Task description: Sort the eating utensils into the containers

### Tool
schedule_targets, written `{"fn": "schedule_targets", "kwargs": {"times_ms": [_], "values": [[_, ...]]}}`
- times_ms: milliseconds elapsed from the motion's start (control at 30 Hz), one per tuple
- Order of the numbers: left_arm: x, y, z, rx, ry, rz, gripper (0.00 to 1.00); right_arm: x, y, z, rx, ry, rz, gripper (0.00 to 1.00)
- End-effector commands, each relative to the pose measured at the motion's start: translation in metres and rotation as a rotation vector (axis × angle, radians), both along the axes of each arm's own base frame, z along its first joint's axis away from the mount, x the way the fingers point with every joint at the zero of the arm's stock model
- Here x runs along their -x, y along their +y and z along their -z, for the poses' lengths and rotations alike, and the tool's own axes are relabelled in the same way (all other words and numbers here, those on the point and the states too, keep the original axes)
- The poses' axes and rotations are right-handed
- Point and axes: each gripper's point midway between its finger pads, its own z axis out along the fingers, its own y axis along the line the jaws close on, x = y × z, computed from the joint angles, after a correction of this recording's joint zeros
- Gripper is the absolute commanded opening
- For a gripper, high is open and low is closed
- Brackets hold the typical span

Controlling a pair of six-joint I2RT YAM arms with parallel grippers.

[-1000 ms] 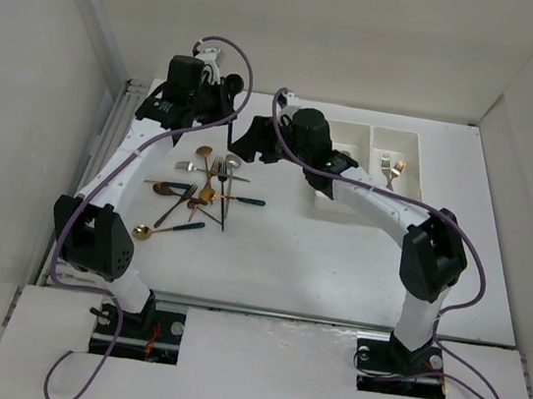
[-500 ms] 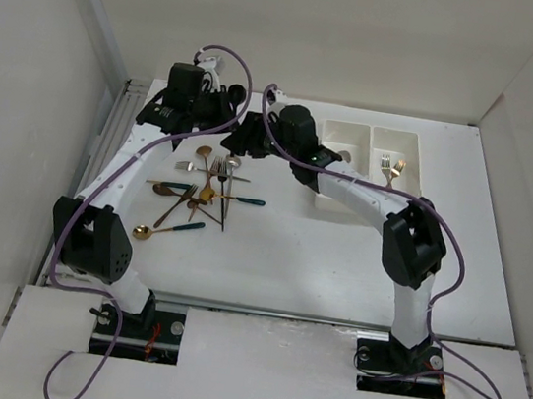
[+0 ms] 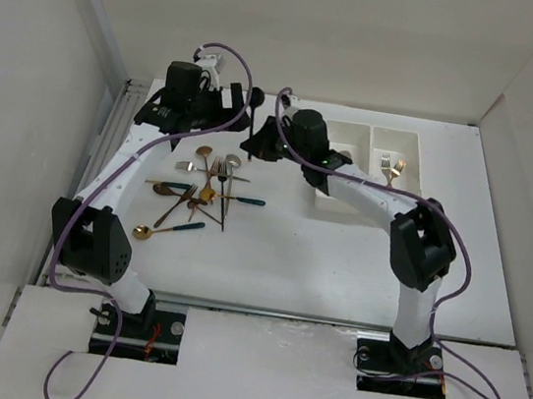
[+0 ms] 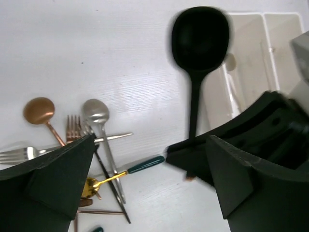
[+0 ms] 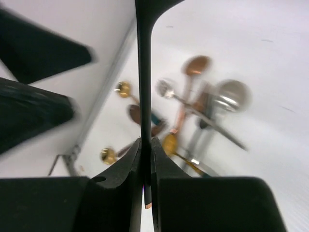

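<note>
A pale spoon lies in the bin nearer the pile, so the robot's right gripper should next go toward the right in the top view, then down into that bin.
A black spoon (image 4: 200, 39) hangs above the table, and my right gripper (image 5: 146, 162) is shut on its handle (image 5: 143, 72). My left gripper (image 4: 149, 186) stands open around that spot; its fingers (image 4: 63, 179) do not touch the spoon. In the top view the left gripper (image 3: 235, 116) and the right gripper (image 3: 258, 145) meet at the back of the table. Below them lies a pile of eating utensils (image 3: 204, 186): silver, copper and gold spoons and forks, some green-handled. The white two-bin containers (image 3: 359, 131) stand to the right, with forks (image 3: 390, 165) in the right bin.
The table's left edge has a metal rail (image 3: 106, 137). Enclosure walls stand close on the left, back and right. The right arm's forearm (image 3: 371, 199) stretches over the front of the left bin.
The left gripper has opened and let go of the black spoon. The right gripper has shut on the spoon's handle. Both grippers stay close together at the back.
</note>
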Motion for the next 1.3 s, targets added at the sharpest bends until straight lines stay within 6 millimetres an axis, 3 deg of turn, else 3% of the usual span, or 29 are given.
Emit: {"fn": "schedule_targets", "kwargs": {"times_ms": [0, 67, 167, 200, 300, 333, 400, 467, 567, 600, 667, 767, 967, 1267], "values": [[-0.008, 0.011, -0.019, -0.114, -0.105, 0.008, 1.00, -0.028, -0.069, -0.057, -0.064, -0.098, 0.156, 0.00], [-0.017, 0.029, -0.023, -0.207, -0.145, -0.053, 1.00, -0.044, -0.120, -0.036, 0.013, -0.081, 0.270, 0.00], [-0.035, 0.060, -0.035, -0.309, -0.220, -0.189, 1.00, -0.051, -0.187, -0.020, 0.197, -0.096, 0.406, 0.00], [-0.040, 0.066, -0.034, -0.326, -0.224, -0.224, 1.00, -0.047, -0.204, 0.003, 0.286, -0.035, 0.421, 0.00], [-0.048, 0.091, -0.020, -0.334, -0.201, -0.330, 1.00, -0.045, -0.254, 0.033, 0.463, 0.069, 0.471, 0.00], [-0.049, 0.092, -0.012, -0.317, -0.181, -0.302, 1.00, -0.044, -0.265, 0.052, 0.523, 0.101, 0.470, 0.00], [-0.047, 0.085, 0.005, -0.292, -0.147, -0.231, 0.98, -0.049, -0.279, 0.062, 0.582, 0.124, 0.482, 0.00], [-0.044, 0.078, 0.021, -0.272, -0.114, -0.170, 0.95, -0.047, -0.286, 0.088, 0.661, 0.185, 0.470, 0.00], [-0.044, 0.074, 0.060, -0.274, -0.011, -0.144, 0.80, -0.047, -0.289, 0.103, 0.708, 0.241, 0.466, 0.02], [-0.042, 0.072, 0.082, -0.275, 0.070, -0.130, 0.76, -0.049, -0.290, 0.104, 0.706, 0.246, 0.479, 0.08], [-0.038, 0.072, 0.105, -0.292, 0.151, -0.119, 0.67, -0.051, -0.291, 0.105, 0.701, 0.248, 0.499, 0.19], [-0.030, 0.071, 0.140, -0.355, 0.252, -0.120, 0.67, -0.047, -0.293, 0.103, 0.686, 0.253, 0.524, 0.29], [-0.029, 0.086, 0.174, -0.410, 0.326, -0.206, 0.64, -0.049, -0.296, 0.093, 0.691, 0.242, 0.543, 0.41], [-0.049, 0.085, 0.197, -0.431, 0.352, -0.201, 0.55, -0.051, -0.301, 0.068, 0.672, 0.188, 0.584, 0.41]]}}
